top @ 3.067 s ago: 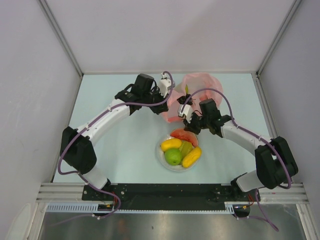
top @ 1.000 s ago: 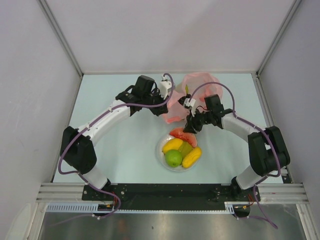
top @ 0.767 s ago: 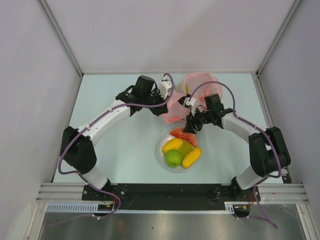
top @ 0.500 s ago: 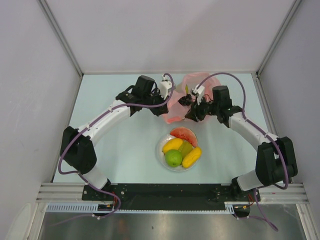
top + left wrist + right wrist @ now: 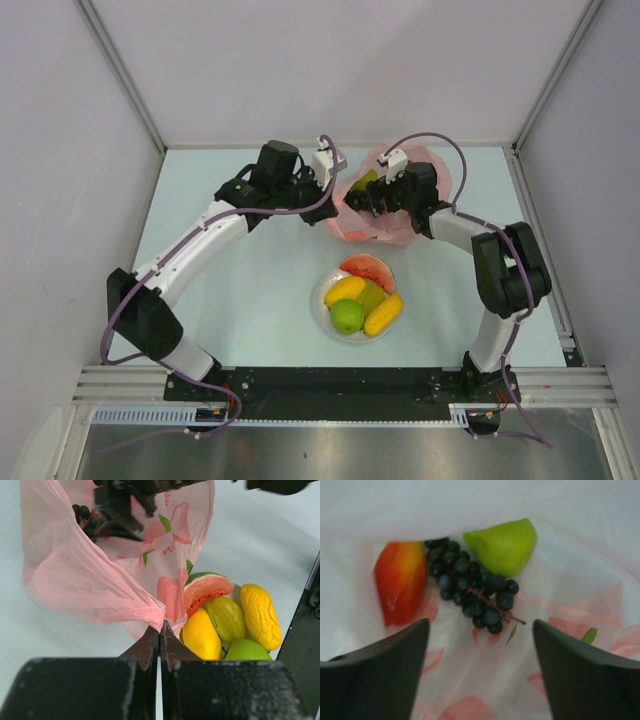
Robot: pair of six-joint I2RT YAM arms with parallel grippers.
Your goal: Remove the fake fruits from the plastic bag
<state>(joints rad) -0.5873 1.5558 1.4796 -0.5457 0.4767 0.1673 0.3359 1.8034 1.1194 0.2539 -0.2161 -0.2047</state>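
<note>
The green round fruit is beyond the dark grape bunch, so my right gripper should next go outward past the bunch and down onto that fruit.
My left gripper is shut on a bunched edge of the pink plastic bag, holding it up; in the top view this gripper is at the plastic bag's left side. My right gripper is open inside the bag, its fingers wide apart. Just ahead of it lie a dark grape bunch, a green fruit and a red piece. The other fake fruits sit on the white plate: watermelon slice, yellow one, green apple, orange-yellow oblong one.
The plate stands just in front of the bag, between the two arms. White walls close in the table on the left, right and back. The right arm's black wrist shows through the bag mouth in the left wrist view.
My right gripper has moved from above the plate's watermelon slice back into the bag and opened wide. My left gripper has shifted back and up, still pinching the bag's edge.
</note>
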